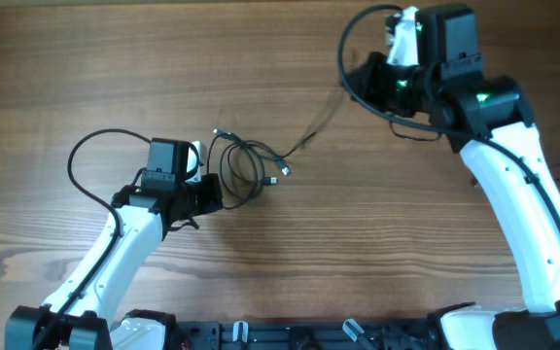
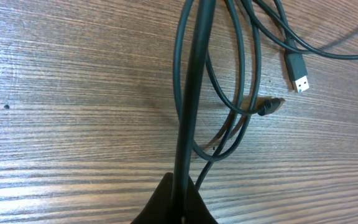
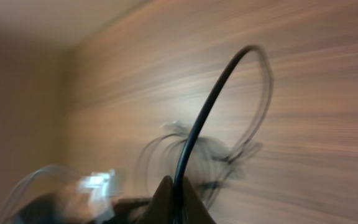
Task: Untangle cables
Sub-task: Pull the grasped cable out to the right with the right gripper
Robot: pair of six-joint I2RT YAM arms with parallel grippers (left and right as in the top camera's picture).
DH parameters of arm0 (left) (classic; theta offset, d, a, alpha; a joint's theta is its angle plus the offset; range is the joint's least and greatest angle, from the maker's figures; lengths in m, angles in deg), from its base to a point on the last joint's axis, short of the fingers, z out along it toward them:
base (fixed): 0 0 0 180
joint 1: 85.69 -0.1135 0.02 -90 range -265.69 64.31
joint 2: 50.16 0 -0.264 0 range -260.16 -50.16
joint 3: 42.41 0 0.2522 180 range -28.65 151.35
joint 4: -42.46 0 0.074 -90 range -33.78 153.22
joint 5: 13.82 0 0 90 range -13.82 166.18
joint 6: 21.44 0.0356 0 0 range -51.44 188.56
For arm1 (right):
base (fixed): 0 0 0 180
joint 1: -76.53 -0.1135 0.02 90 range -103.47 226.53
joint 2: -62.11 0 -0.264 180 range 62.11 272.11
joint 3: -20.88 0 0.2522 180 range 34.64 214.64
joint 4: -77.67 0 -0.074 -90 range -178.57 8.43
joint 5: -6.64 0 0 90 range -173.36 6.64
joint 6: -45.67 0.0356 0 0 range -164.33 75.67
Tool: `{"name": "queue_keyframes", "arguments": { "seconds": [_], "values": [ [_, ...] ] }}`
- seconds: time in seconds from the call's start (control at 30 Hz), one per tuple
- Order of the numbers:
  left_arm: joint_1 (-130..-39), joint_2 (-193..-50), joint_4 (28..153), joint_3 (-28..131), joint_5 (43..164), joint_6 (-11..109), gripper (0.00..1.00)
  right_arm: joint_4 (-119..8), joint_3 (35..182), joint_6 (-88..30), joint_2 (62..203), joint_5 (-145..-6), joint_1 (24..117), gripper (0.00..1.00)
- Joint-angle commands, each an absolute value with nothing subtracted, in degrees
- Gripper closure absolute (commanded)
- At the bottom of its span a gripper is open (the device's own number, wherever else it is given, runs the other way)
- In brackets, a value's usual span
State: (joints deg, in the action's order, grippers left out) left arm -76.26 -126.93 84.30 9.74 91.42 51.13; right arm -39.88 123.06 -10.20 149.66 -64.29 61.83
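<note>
The robot's right gripper should keep hold of the cable that is already between its fingers, pull it far to the right in the overhead view, away from the left gripper, and then release.
The cables (image 1: 244, 165) are thin black wires looped in a loose bundle at mid-table, with small plugs (image 1: 284, 171) at their ends. My left gripper (image 1: 212, 194) is at the bundle's left side, shut on one strand (image 2: 191, 106). In the left wrist view a USB plug (image 2: 298, 71) and a second plug (image 2: 270, 107) lie on the wood. One strand (image 1: 321, 124) runs taut from the bundle up right to my right gripper (image 1: 361, 83), which is shut on it (image 3: 199, 124). The right wrist view is blurred; the bundle (image 3: 197, 155) shows behind the strand.
The wooden table (image 1: 86, 58) carries only the cables. Thick black arm cables loop beside the left arm (image 1: 78, 160) and above the right wrist (image 1: 350, 34). The arm bases stand at the front edge.
</note>
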Motion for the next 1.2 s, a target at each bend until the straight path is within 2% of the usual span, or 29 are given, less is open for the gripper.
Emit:
{"name": "queue_keyframes", "arguments": {
  "seconds": [0.0, 0.03, 0.1, 0.17, 0.3, 0.4, 0.43, 0.47, 0.5, 0.53, 0.57, 0.7, 0.9, 1.0, 1.1, 1.17],
  "values": [
    [-76.1, -127.0, 84.1, 9.6, 90.6, 51.2, 0.96, -30.3, 123.0, -8.0, 150.1, -98.8, 66.1, 0.96],
    [-76.1, -127.0, 84.1, 9.6, 90.6, 51.2, 0.96, -23.8, 121.8, -2.1, 150.3, -112.9, 68.2, 0.96],
    [-76.1, -127.0, 83.9, 9.6, 90.6, 51.2, 0.96, -20.1, 117.2, 3.1, 150.4, -123.5, 71.9, 0.95],
    [-76.1, -127.0, 83.7, 9.6, 90.6, 51.2, 0.96, -21.4, 112.2, 4.1, 150.6, -121.1, 77.5, 0.96],
    [-76.1, -127.0, 83.7, 9.6, 90.6, 51.2, 0.96, -29.6, 105.2, 0.2, 150.8, -105.7, 91.7, 0.96],
    [-76.1, -127.0, 83.7, 9.6, 89.7, 51.2, 0.96, -31.9, 105.1, -2.4, 150.8, -103.4, 97.6, 0.96],
    [-76.1, -127.0, 84.3, 9.6, 86.9, 51.2, 0.96, -32.0, 105.1, -2.5, 150.8, -102.8, 100.2, 0.96],
    [-76.3, -127.0, 86.1, 9.6, 79.6, 46.3, 0.96, -32.0, 105.1, -2.7, 150.8, -101.5, 102.2, 0.96],
    [-77.3, -127.0, 90.7, 9.6, 67.5, 31.9, 0.92, -32.0, 105.1, -3.9, 150.8, -99.5, 103.8, 0.96],
    [-78.6, -127.0, 93.7, 9.6, 62.7, 23.7, 0.89, -32.0, 105.1, -3.9, 150.8, -98.4, 104.8, 0.96],
    [-80.0, -127.0, 94.6, 9.6, 62.3, 20.6, 0.87, -32.2, 105.1, -3.9, 150.8, -97.1, 105.5, 0.96],
    [-85.8, -127.0, 93.9, 9.6, 64.1, 17.8, 0.85, -32.7, 105.1, -5.1, 150.8, -95.7, 105.5, 0.96],
    [-102.3, -127.0, 94.5, 9.6, 65.2, 15.9, 0.87, -35.6, 105.1, -2.9, 150.8, -95.4, 108.2, 0.96],
    [-107.4, -127.0, 94.7, 9.6, 66.3, 18.9, 0.91, -43.0, 105.1, -7.4, 150.8, -92.4, 111.0, 0.96],
    [-107.5, -127.0, 94.6, 9.6, 66.3, 18.8, 0.91, -56.4, 105.8, -14.6, 150.7, -83.4, 112.3, 0.96],
    [-107.5, -127.0, 94.7, 9.6, 66.4, 18.8, 0.91, -62.1, 108.3, -14.1, 150.7, -83.6, 112.5, 0.96]
  ]
}}
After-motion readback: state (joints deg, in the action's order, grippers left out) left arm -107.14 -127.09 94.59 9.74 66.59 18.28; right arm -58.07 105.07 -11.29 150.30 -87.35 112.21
